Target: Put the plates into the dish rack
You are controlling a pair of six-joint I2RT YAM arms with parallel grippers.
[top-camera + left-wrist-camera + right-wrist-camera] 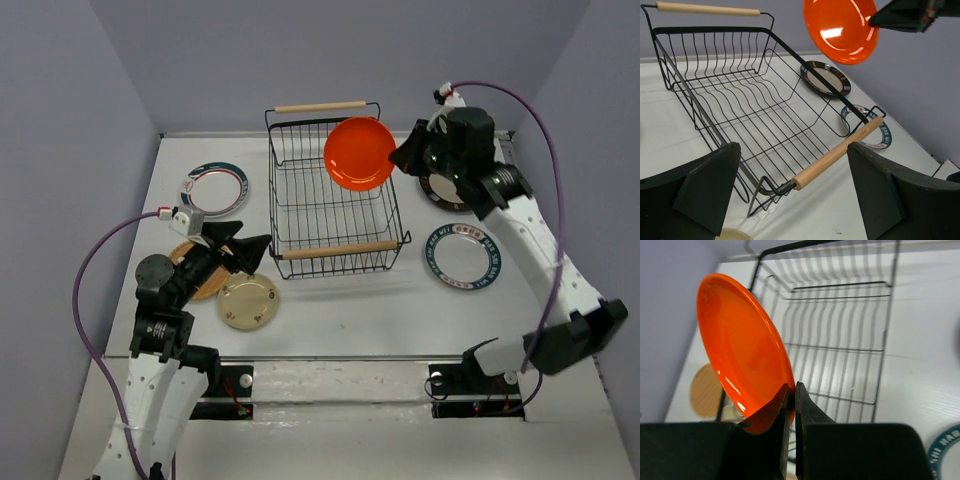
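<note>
My right gripper holds the plate and will tip and lower to the rack's empty far slots, below it and to its left in the top view, and release the plate.
My right gripper [398,157] is shut on the rim of the orange plate [359,153] and holds it tilted, face up, above the far right part of the black wire dish rack [330,205]. The same plate shows in the right wrist view [742,347] and the left wrist view [841,27]. My left gripper [255,250] is open and empty, left of the rack's near wooden handle [837,152], above the cream speckled plate [248,300]. The tan-brown plate [205,272] lies under the left arm. One teal-rimmed plate [214,189] lies far left, another [463,257] right. The black-rimmed plate [445,190] lies under the right arm.
The rack holds no plates and stands mid-table with its far wooden handle [320,106] near the back wall. Purple cables loop from both arms. The table's near edge [330,358] runs in front of the arm bases.
</note>
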